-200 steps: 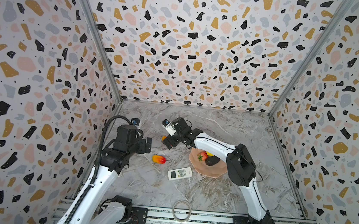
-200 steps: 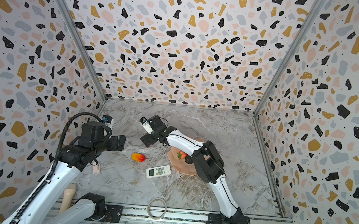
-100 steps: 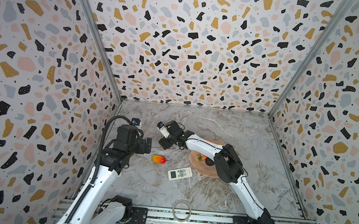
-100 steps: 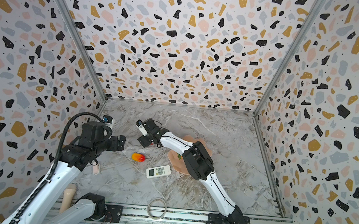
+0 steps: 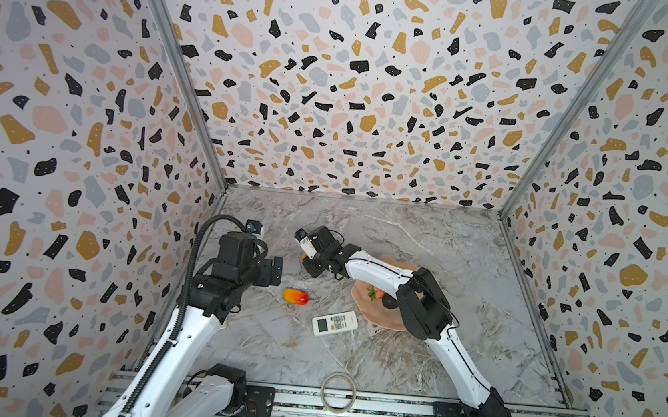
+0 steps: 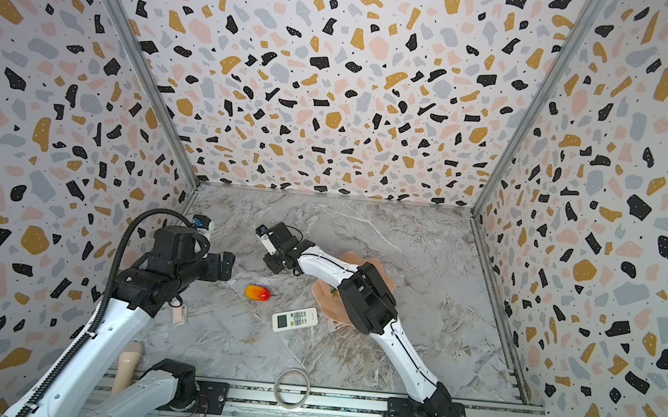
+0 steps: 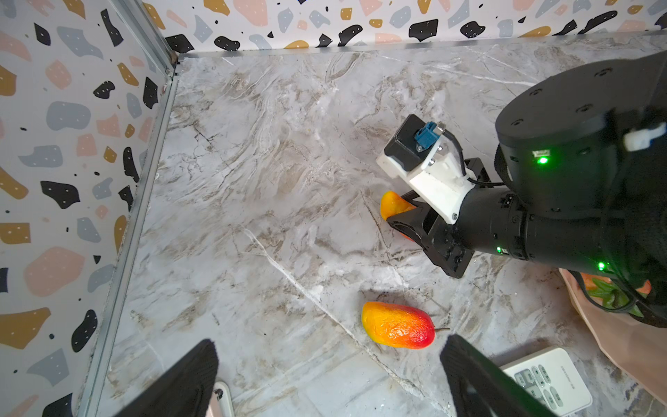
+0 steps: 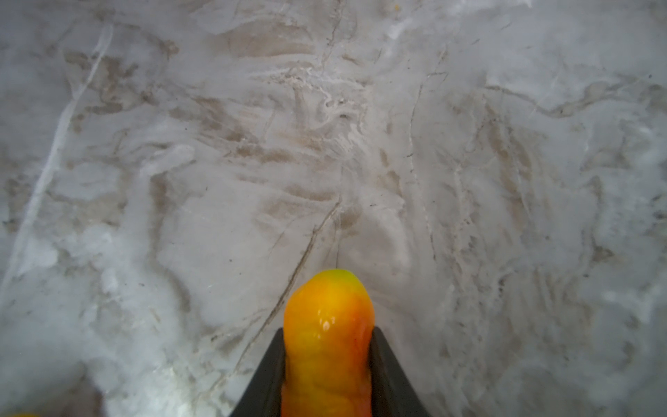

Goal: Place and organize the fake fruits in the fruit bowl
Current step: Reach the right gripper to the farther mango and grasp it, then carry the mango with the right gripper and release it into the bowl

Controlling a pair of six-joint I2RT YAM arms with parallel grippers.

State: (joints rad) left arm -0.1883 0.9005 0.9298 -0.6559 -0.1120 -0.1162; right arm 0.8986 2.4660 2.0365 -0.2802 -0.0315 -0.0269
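I next lift my right gripper, swing it over the fruit bowl (image 5: 371, 319) and lower it beside the dark fruit, as the dish is behind this gripper, under its arm.
My right gripper (image 8: 327, 330) is shut on a red-orange-yellow oblong fake fruit (image 8: 328, 346), whose yellow tip sticks out past the fingers just over the marble table. In both top views this gripper (image 5: 307, 260) (image 6: 273, 263) reaches left of the fruit bowl (image 5: 371, 319) (image 6: 325, 307), a pale pink scalloped dish. A red strawberry (image 5: 376, 293) and a dark oval fruit (image 5: 389, 302) lie in the bowl, partly hidden by my right arm. A second oblong fruit (image 5: 295, 296) (image 7: 397, 325) lies on the table. My left gripper (image 7: 330, 346) hangs open just short of it, holding nothing.
A white remote control (image 5: 334, 323) (image 7: 545, 379) lies between the loose fruit and the bowl. A clear tape-like ring (image 5: 338, 393) rests at the front rail. Patterned walls close in the table on three sides.
My right gripper slid a little to the left and its jaws closed on the oblong fruit. The right elbow swung left over the bowl. The left arm has stayed still.
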